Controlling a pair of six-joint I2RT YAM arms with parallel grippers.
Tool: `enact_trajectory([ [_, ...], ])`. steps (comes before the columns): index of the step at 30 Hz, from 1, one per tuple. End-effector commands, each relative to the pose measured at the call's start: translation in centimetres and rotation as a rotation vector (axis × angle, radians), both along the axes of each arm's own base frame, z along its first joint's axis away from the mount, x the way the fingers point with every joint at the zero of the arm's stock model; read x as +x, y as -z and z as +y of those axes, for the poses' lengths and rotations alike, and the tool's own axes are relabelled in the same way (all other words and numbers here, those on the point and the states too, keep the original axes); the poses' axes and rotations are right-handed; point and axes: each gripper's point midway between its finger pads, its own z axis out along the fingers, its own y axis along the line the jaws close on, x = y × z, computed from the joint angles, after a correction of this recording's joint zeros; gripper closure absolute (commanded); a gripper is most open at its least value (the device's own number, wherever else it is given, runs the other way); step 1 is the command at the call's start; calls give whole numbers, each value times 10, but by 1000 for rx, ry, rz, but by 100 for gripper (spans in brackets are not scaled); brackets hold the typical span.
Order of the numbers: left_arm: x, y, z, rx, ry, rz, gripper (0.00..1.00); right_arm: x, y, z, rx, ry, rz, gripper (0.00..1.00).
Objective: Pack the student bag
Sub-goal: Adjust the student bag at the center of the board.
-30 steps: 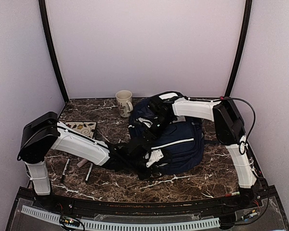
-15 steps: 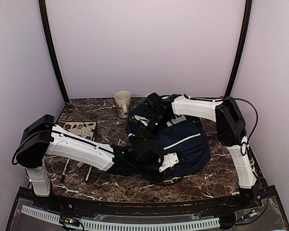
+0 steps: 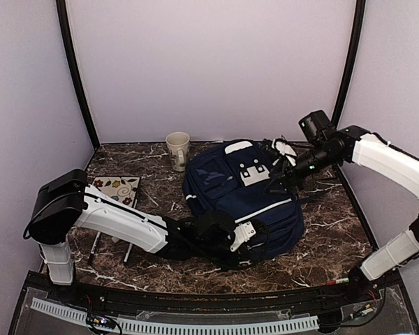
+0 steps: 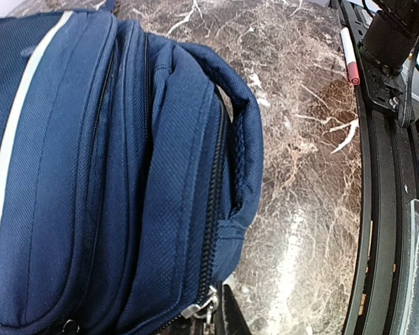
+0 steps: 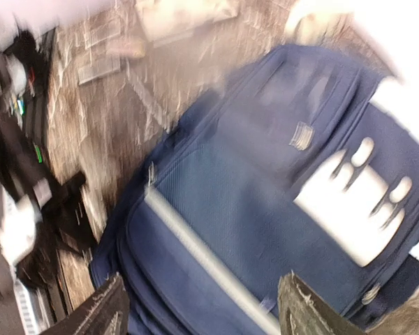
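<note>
The metal zipper pull [image 4: 199,309] is between its fingers, so my left gripper will next stay low at the bag's near edge and open to free the pull.
The student bag [image 3: 241,202], navy with white stripes, lies flat in mid-table with its white buckle patch [image 3: 252,172] facing up. My left gripper [image 3: 232,246] sits low against the bag's near edge. In the left wrist view the left gripper [image 4: 220,322] is shut on the metal zipper pull [image 4: 199,309] at the end of a closed black zip [image 4: 213,209]. My right gripper [image 3: 276,183] hovers above the bag's right side, open and empty. The blurred right wrist view shows the right gripper [image 5: 206,310] with its fingers [image 5: 110,308] spread over the bag [image 5: 251,209].
A cream mug [image 3: 179,149] stands behind the bag on the left. A floral card [image 3: 119,187] lies at the left, with two pens [image 3: 96,244] and a pinkish stick [image 3: 119,237] nearer me. A red-tipped marker [image 4: 349,56] rests on the front rail.
The right gripper has let go of the bag's top, opened, and swung up and to the right. The bag has dropped flat, patch up. The left gripper stays shut by the near edge.
</note>
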Motion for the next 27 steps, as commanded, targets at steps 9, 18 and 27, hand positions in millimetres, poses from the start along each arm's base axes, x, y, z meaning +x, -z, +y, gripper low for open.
enact_trajectory([
  [9, -6, -7, 4, -56, -21, 67, 97, -11, 109, -45, -307, 4, 44, 22],
  [18, -3, -12, 2, -72, -35, 54, 98, -29, 136, -40, -403, -156, 33, 20],
  [27, -1, -17, 2, -94, -58, 56, 98, -2, 154, -23, -500, -77, -138, 35],
])
